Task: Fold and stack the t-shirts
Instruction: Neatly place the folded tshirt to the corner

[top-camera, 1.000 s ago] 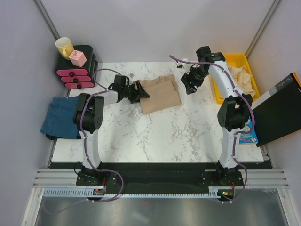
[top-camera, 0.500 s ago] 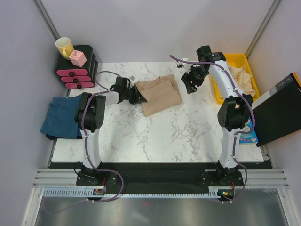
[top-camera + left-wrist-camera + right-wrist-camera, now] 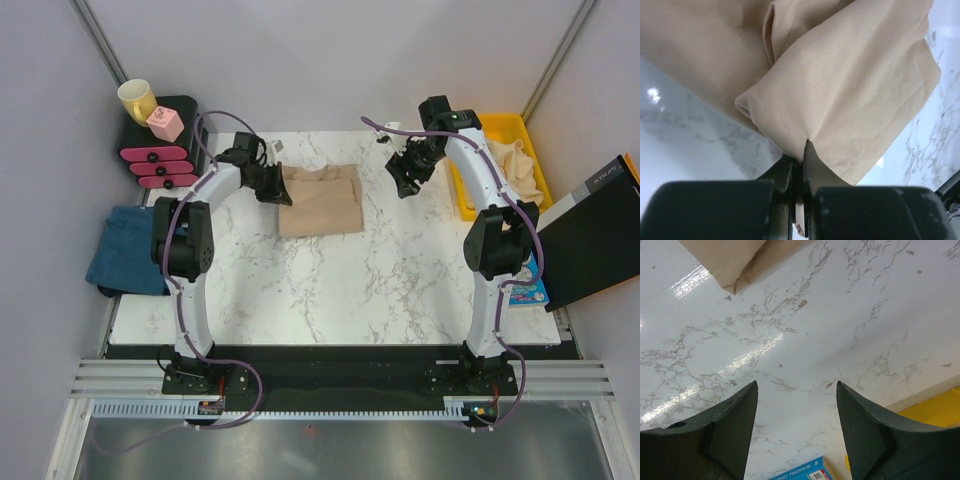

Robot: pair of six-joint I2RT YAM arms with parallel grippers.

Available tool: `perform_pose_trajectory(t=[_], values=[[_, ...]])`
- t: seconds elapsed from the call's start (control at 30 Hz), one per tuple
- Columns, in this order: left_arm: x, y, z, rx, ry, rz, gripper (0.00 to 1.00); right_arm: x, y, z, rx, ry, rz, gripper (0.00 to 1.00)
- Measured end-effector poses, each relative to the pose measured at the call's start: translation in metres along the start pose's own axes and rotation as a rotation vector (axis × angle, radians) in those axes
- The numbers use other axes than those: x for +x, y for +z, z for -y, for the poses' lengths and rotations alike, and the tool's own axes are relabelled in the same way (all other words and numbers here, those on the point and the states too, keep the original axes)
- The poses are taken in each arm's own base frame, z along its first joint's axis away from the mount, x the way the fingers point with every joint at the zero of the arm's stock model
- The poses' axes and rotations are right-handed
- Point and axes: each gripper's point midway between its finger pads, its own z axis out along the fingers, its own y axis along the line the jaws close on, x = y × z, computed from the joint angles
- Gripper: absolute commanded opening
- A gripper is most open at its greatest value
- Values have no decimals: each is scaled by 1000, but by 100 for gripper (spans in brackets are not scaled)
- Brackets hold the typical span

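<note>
Next, my left gripper will carry the folded tan t-shirt onto the folded teal-blue t-shirt (image 3: 128, 250) and release it, since that one lies to the gripper's left in the top view.
A folded tan t-shirt (image 3: 322, 200) lies on the marble table at the back centre. My left gripper (image 3: 280, 190) is at its left edge, shut on a pinch of the tan cloth. In the left wrist view the jaws (image 3: 801, 145) meet with the fabric (image 3: 850, 75) pressed between them and rising away. My right gripper (image 3: 403, 172) hovers to the right of the shirt, open and empty. In the right wrist view the fingers (image 3: 796, 385) stand wide over bare marble, with a shirt corner (image 3: 725, 260) at the upper left. A teal-blue t-shirt (image 3: 128, 248) rests on the table's left end.
A yellow bin (image 3: 500, 122) at the back right holds more tan cloth (image 3: 515, 160). Pink-and-black drawers (image 3: 160, 150) with a yellow mug (image 3: 137, 98) stand at the back left. A blue book (image 3: 525, 285) and a black box (image 3: 590, 235) lie on the right.
My left gripper closed on the shirt's left edge, then swung toward the back left, dragging the shirt left and squaring it. The right arm stayed nearly still.
</note>
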Motion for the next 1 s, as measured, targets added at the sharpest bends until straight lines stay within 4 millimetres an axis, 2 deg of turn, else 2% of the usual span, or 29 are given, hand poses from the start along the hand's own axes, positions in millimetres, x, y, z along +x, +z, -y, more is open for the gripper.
perform_pose_trajectory(t=[0.13, 0.47, 0.6, 1.0], values=[[12, -24, -17, -69, 40, -54, 2, -1, -2, 0, 4, -9, 3, 71], [31, -81, -36, -159, 157, -175, 2, -7, -20, -2, 37, -47, 31, 72], [38, -107, -59, -222, 161, -205, 2, -6, -20, -2, 39, -57, 29, 72], [38, -206, -141, -475, 196, -182, 2, -7, -20, -1, 48, -76, 36, 72]])
